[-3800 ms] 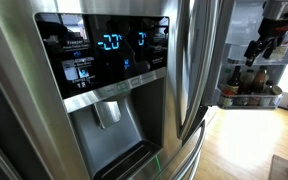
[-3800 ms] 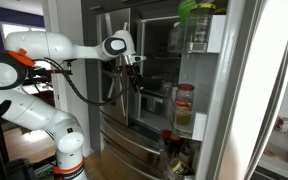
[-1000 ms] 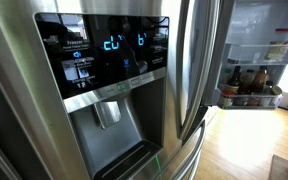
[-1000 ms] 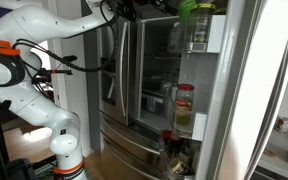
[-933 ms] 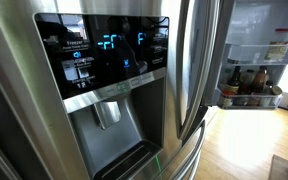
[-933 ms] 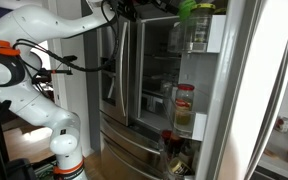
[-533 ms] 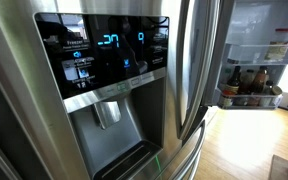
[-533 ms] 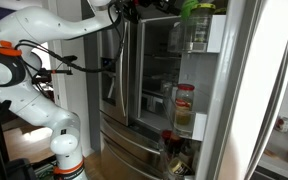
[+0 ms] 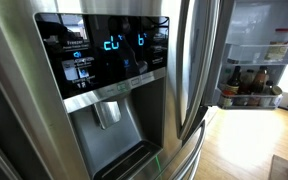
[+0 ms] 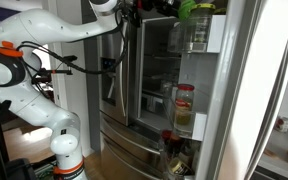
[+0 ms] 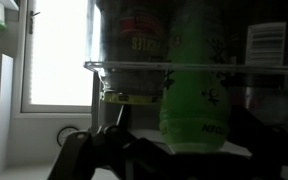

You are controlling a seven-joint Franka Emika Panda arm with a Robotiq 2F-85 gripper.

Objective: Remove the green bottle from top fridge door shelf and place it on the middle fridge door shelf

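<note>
The exposed end of the green bottle stands clear of the shelf bar (image 11: 184, 67), so my open gripper should move outward until its fingers are on both sides of that end.
The green bottle (image 11: 198, 100) fills the middle of the wrist view, light green and translucent, standing behind a clear shelf rail (image 11: 184, 67). In an exterior view its top (image 10: 191, 8) shows on the top door shelf (image 10: 196, 42) at the frame's upper edge. My gripper (image 11: 174, 162) is open, with dark fingers (image 11: 89, 152) low on either side of the bottle and a little short of it. In an exterior view the gripper (image 10: 160, 6) sits just left of the bottle. The middle door shelf (image 10: 185, 128) is below and holds a red-lidded jar (image 10: 184, 104).
A dark labelled bottle (image 11: 136, 45) stands next to the green one. The fridge's steel door with a dispenser panel (image 9: 104, 60) fills an exterior view, and several dark sauce bottles (image 9: 246, 80) stand on an inner shelf. The lowest door shelf (image 10: 176, 150) holds more items.
The arm has risen from mid-height in front of the fridge to the top door shelf. Over the last second the gripper has edged right towards the green bottle.
</note>
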